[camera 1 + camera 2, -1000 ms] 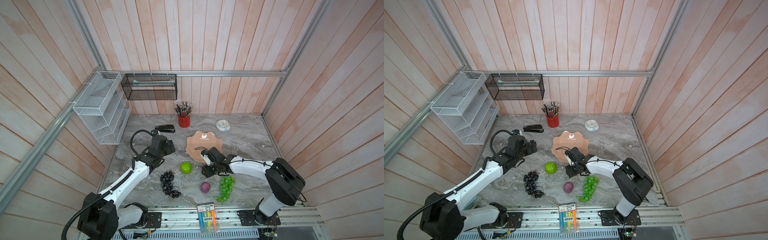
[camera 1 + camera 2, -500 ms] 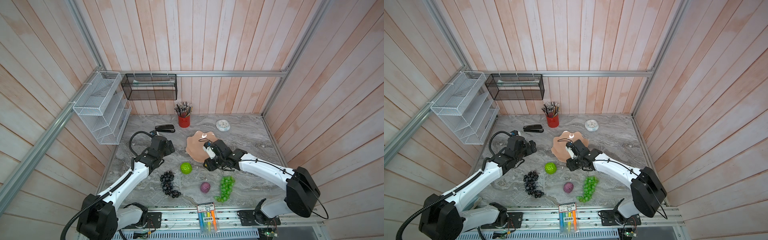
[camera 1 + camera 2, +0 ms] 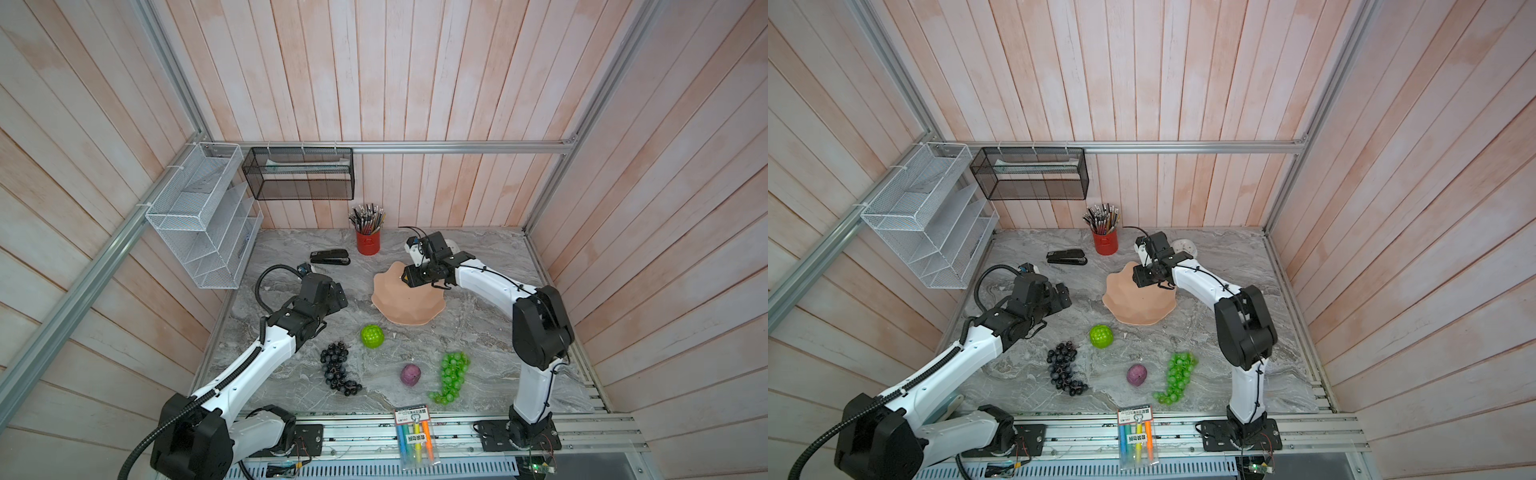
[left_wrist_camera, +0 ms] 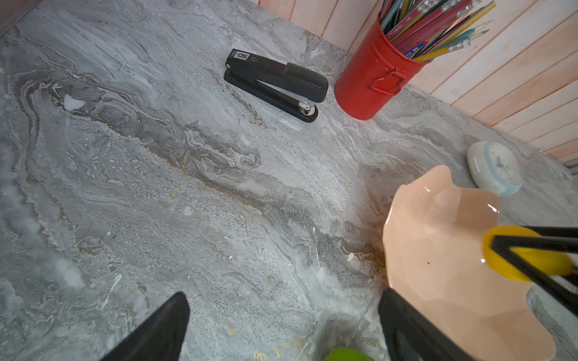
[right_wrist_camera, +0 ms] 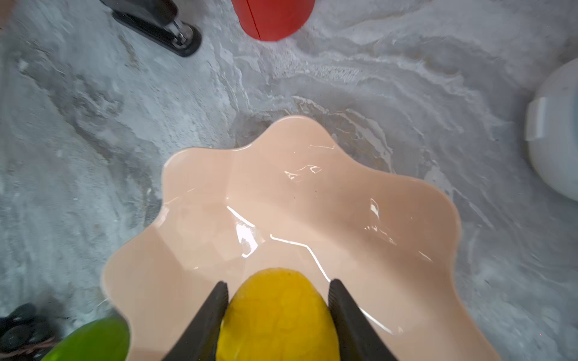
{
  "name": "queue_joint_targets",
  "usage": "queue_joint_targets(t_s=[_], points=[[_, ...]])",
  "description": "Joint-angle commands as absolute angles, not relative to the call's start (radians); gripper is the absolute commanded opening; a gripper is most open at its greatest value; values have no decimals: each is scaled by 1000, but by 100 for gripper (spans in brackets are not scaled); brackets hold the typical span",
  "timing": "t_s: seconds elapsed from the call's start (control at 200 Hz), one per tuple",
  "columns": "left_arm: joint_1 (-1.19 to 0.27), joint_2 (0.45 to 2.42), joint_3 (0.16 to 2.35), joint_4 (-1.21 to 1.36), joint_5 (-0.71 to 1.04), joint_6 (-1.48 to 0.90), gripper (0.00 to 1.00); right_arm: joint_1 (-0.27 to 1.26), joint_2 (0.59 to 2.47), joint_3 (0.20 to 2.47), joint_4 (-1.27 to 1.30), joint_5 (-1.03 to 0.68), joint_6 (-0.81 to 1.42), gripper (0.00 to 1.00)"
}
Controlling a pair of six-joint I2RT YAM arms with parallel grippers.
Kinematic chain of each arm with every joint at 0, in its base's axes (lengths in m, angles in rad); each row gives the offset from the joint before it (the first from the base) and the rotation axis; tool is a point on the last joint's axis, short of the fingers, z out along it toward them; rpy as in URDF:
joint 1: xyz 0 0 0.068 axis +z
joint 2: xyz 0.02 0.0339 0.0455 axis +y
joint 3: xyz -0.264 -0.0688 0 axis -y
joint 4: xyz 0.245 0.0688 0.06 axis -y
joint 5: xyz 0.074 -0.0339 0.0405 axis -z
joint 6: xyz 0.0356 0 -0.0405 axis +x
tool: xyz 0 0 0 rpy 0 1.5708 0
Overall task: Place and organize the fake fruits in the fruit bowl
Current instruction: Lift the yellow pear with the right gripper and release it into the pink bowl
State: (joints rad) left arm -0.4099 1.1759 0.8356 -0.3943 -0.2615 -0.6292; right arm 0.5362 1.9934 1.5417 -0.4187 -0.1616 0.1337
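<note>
The pink fruit bowl's bare bottom is below my right gripper, so next I need to lower it inside the bowl's rim and release the small yellow fruit [image 5: 278, 315].
The pink fruit bowl [image 3: 409, 307] [image 3: 1138, 309] sits mid-table. My right gripper [image 3: 405, 279] [image 5: 278, 282] hangs over the bowl's far side, shut on the small yellow fruit [image 5: 278, 315] [image 4: 513, 259]. Left of the bowl, my left gripper [image 3: 338, 297] [image 4: 283, 295] stands open and empty above bare table. The lime-green ball [image 3: 371, 336] [image 3: 1101, 336] lies in front of the bowl. Nearer the front edge lie the dark grape bunch [image 3: 336, 368], the round purple fruit [image 3: 410, 375] and the green grape bunch [image 3: 451, 376].
A red pencil cup [image 3: 368, 241] and a black stapler [image 3: 330, 257] stand at the back. A white clock [image 3: 1185, 248] sits behind the right arm. A marker packet [image 3: 415, 434] lies on the front rail. Wire racks hang on the left and back walls.
My right gripper has carried the yellow fruit from the bowl's near edge back and up over the bowl. The left arm has barely moved.
</note>
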Motion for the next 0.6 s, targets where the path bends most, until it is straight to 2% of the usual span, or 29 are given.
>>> queue_joint_targets(t_s=[0.0,0.235,0.5,0.595], points=[[-410,1144,858,-432,-265,-661,97,539,2044,1604,-438,-151,88,41],[-410,1112,831,-458,-268,-713,97,532,2147,1672,-473,-132,55,43],[-407,1132,884,-497,-214,-652,97,534,2181,1658,-458,-140,61,47],[-407,1136,901,-512,-206,-637,97,534,2192,1663,-460,-133,60,51]])
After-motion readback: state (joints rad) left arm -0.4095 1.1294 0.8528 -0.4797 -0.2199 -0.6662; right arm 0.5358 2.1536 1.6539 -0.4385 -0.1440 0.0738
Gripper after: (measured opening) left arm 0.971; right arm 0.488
